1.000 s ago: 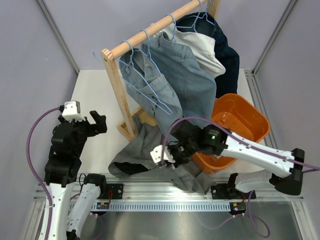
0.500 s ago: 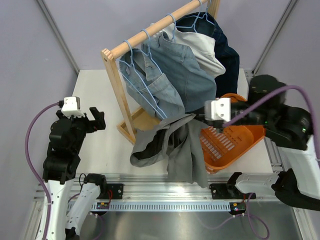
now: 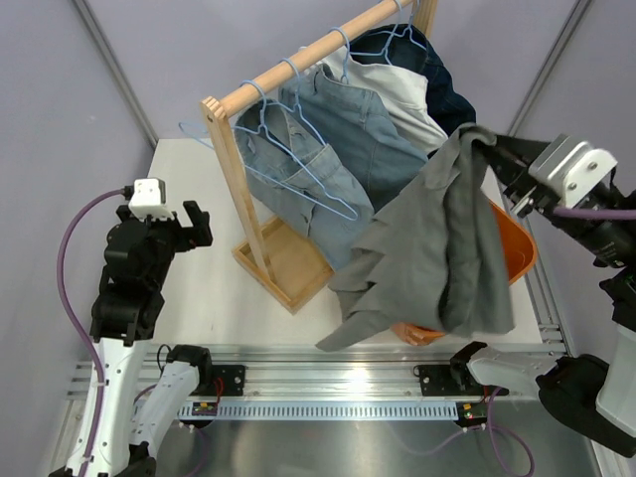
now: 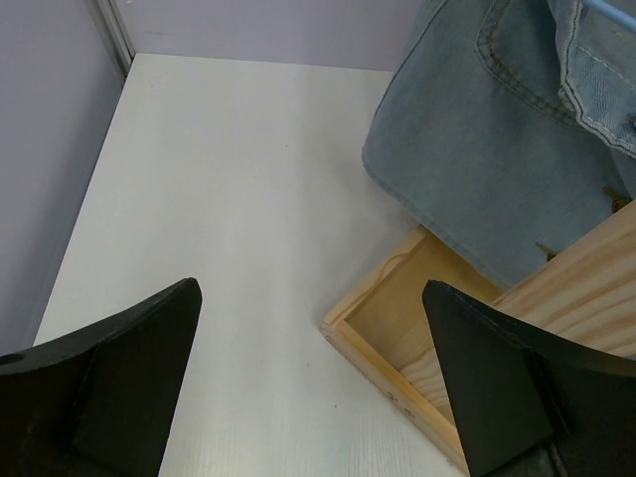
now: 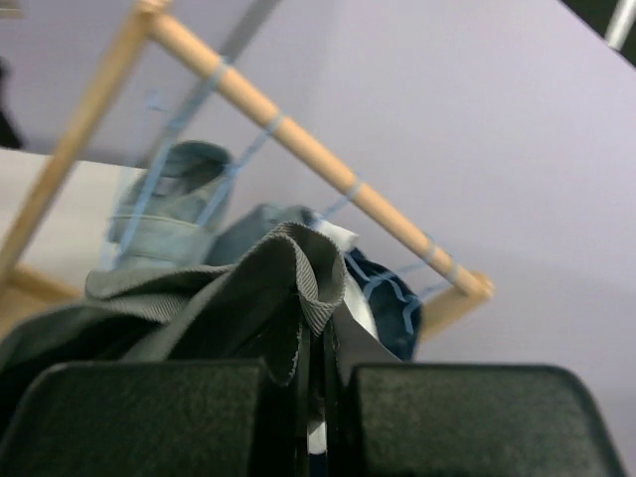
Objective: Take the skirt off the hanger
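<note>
The grey skirt already hangs clear of the rack, so my right gripper should next tilt down and lower into the orange basket to release the fabric.
The grey skirt hangs in the air from my right gripper, which is shut on a fold of its ribbed fabric. The skirt drapes down over the orange basket, free of the rack. An empty light-blue wire hanger hangs tilted on the wooden rail in front of the denim. My left gripper is open and empty over the white table, left of the rack's post; its fingers frame the rack's wooden foot.
Blue denim garments, a pale garment and a dark navy one hang on the rail on more blue hangers. The rack's post and wooden base stand mid-table.
My right gripper has swung up and to the right with the skirt, lifting it off the table's front edge until it hangs over the basket. The left arm has barely moved.
</note>
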{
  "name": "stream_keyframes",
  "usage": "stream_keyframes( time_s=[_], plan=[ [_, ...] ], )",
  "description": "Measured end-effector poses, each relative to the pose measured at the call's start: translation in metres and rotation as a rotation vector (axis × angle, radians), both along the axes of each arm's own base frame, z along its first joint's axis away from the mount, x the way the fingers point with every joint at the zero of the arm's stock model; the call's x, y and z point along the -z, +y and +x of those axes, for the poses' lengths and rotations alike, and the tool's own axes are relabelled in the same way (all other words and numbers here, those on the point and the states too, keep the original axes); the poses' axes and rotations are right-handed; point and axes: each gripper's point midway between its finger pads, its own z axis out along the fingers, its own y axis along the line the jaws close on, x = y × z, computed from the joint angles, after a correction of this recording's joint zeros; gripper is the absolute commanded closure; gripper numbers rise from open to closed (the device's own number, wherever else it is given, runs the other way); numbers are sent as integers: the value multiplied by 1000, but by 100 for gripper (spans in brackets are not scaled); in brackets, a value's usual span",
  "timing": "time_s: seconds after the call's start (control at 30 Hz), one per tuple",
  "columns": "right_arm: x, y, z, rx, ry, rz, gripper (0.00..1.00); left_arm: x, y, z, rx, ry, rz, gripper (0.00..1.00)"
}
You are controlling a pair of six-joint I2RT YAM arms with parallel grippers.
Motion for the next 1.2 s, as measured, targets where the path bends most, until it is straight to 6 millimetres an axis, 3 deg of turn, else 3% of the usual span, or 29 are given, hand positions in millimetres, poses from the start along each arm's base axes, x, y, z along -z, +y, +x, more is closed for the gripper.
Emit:
stream_keyframes(
  time_s=[0.17, 0.33, 0.47, 0.57, 0.73, 1.1, 1.2],
  plan=[
    [-34, -41, 26, 246, -70, 134, 100, -4, -1, 2, 3, -17, 1, 1],
    [-56, -73, 39, 422, -120, 226, 100, -8, -2, 4, 11, -33, 1, 1],
    [-59, -93, 51, 529, -131, 260, 100, -8, -2, 4, 13, -33, 6, 1],
    [-44, -102, 62, 586, -102, 257, 100, -9, -2, 2, 14, -39, 7, 1],
    [18, -109, 83, 643, 28, 207, 100, -14, -2, -2, 18, -59, 4, 1],
    [222, -88, 143, 635, 544, 91, 100, -17, -3, -4, 26, -75, 2, 1],
    [282, -82, 149, 626, 707, 61, 99, -12, -2, -8, 25, -71, 1, 1]
  ],
)
